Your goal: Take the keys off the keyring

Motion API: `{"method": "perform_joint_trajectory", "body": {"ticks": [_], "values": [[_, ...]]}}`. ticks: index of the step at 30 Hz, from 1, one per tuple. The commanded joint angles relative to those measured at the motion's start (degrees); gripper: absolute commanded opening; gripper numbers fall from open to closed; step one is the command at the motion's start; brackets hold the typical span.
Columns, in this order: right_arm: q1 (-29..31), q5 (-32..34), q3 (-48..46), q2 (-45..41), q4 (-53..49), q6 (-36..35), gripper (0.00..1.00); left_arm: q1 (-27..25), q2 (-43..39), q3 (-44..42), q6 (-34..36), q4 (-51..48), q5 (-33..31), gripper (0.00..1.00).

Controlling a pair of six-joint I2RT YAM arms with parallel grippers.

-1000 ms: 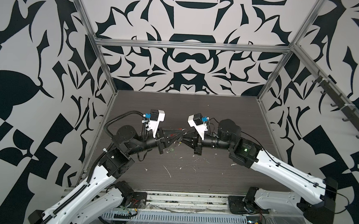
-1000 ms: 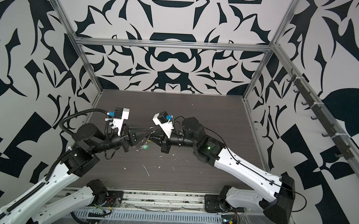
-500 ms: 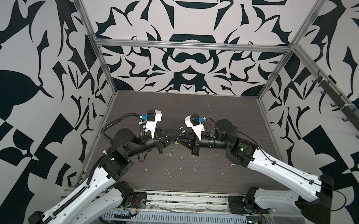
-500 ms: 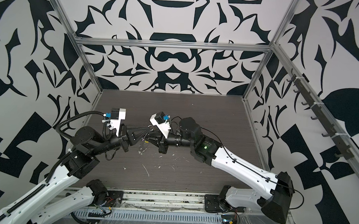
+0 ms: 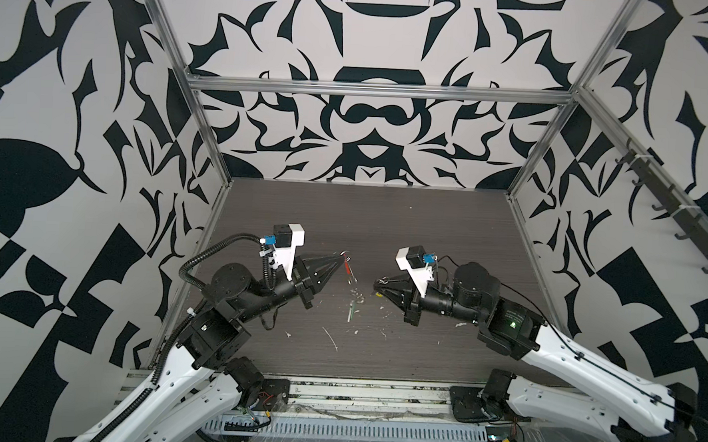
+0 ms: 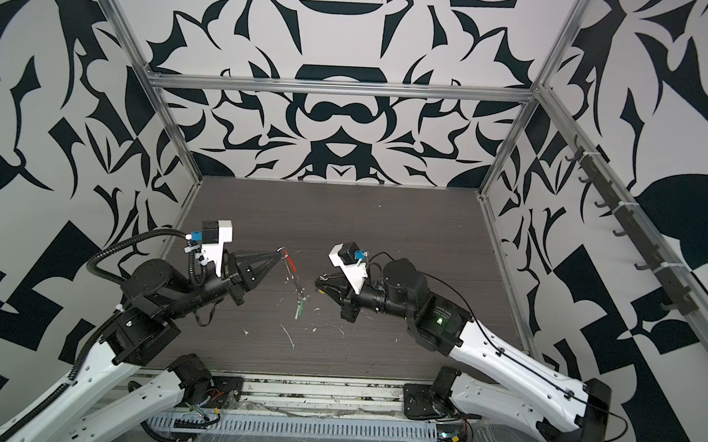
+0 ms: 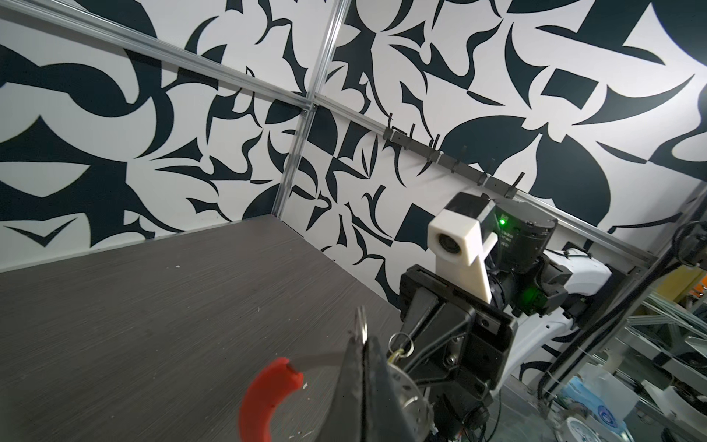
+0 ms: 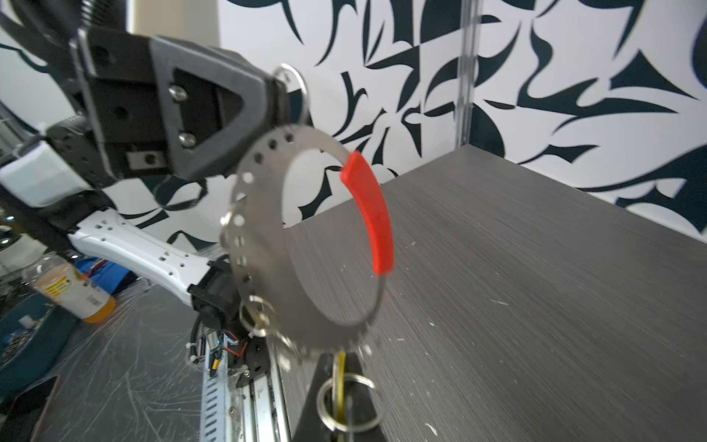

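My right gripper moves down to the tabletop [image 5: 367,293] beside the hanging keyring next and releases the yellow key, since the key's silver ring is clear of the hoop.
My left gripper [image 5: 337,255] [image 7: 361,340] is shut on the top of the keyring [image 8: 264,229], a flat grey hoop with punched holes and a red segment [image 8: 373,218] [image 7: 264,398]. In both top views the keyring [image 6: 291,268] hangs above the table, with small silver rings at its lower end. The green key [image 5: 351,311] [image 6: 299,308] dangles below it. My right gripper [image 5: 376,282] [image 8: 341,358] is apart from the hoop. It is shut on the yellow key [image 8: 340,367] [image 7: 396,354], whose silver ring [image 8: 320,402] sticks out past the jaws.
White scraps [image 5: 331,339] litter the dark wooden table [image 5: 386,215]. Patterned walls with metal posts close in three sides. A hook rail [image 5: 677,214] runs along the right wall. A bottle of orange liquid [image 8: 69,291] lies off the table's front edge.
The two grippers, tip to tip a second ago, have pulled apart. The yellow key has come away in the right gripper. The keyring stays with the left and swings.
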Motion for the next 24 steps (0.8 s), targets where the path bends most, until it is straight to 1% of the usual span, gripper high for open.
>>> {"method": "perform_joint_trajectory", "body": {"ticks": [1,4,5,7,12,18,21,24], "values": [[-3.3,4.9,-2.1,0.1,-0.3,2.6,0.00,-0.2,-1.4,-0.6,1.6,-1.5,-2.4,0.00],[-10.1,-0.6,-5.6,3.9,2.1,7.7,0.00,-0.3,-2.0,-0.6,1.6,-2.0,-2.4,0.00],[-12.4,-4.5,-7.1,6.2,4.1,9.6,0.00,-0.2,-2.2,-0.7,1.6,-2.0,-2.3,0.00],[-14.6,-7.6,-8.2,11.8,6.5,11.6,0.00,-0.3,-2.5,-0.9,1.6,-1.8,-2.1,0.00],[-15.0,-11.2,-6.0,28.4,11.7,13.6,0.00,-0.2,-2.6,-1.2,1.4,-1.7,-2.0,0.00],[-15.0,-12.7,-0.7,44.2,16.4,16.2,0.00,-0.2,-2.3,-1.2,1.2,-1.4,-1.6,0.00],[-15.0,-12.1,1.1,49.7,16.7,16.7,0.00,-0.2,-2.5,-1.7,1.0,-1.2,-1.5,0.00],[-15.0,-10.9,1.0,52.5,17.7,17.4,0.00,-0.2,-2.9,-1.9,1.0,-1.4,-1.5,0.00]]}}
